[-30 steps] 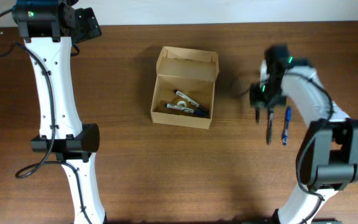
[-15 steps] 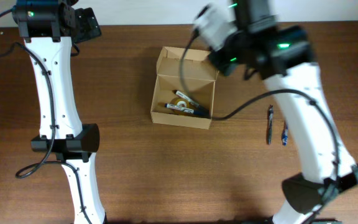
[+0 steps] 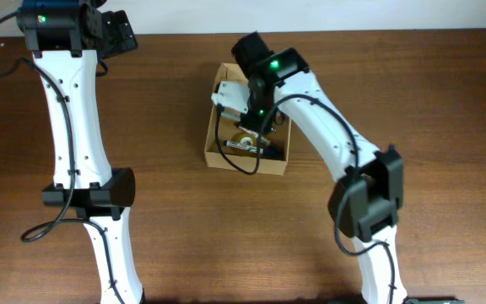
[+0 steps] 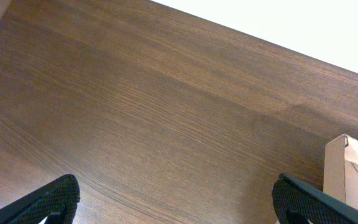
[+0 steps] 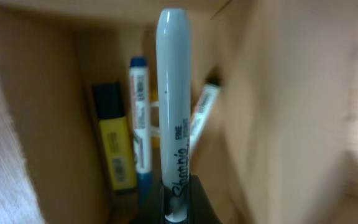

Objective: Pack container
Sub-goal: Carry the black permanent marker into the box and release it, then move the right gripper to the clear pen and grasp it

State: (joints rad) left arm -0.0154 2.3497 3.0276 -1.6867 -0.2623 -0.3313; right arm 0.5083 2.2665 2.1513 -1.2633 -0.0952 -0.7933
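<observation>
I will next lower my right gripper farther into the open box, then let go of the grey Sharpie marker (image 5: 173, 93) over the pens (image 5: 140, 118).
The container (image 3: 234, 160) is an open tan cardboard box in the middle of the table, its lid flap folded back on the far side. My right gripper (image 3: 258, 125) hangs over its inside, shut on a grey Sharpie marker (image 5: 173, 93) that points into the box. In the right wrist view the gripper (image 5: 176, 200) clamps the marker's lower end between the box walls (image 5: 42, 112). A yellow highlighter (image 5: 118, 149), a blue-and-white pen (image 5: 140, 118) and another marker (image 5: 201, 115) lie inside. My left gripper (image 3: 116, 34) stands open at the far left, with nothing between its fingers (image 4: 55, 199).
The left wrist view shows bare wood and one corner of the box (image 4: 353, 171) at its right edge. The right arm's elbow (image 3: 369, 194) stands over the table's right half. A white wall lies beyond the far table edge.
The right arm has swung from the right side of the table, where two pens lay, over to the box, and now holds a marker inside it. The left arm has not moved.
</observation>
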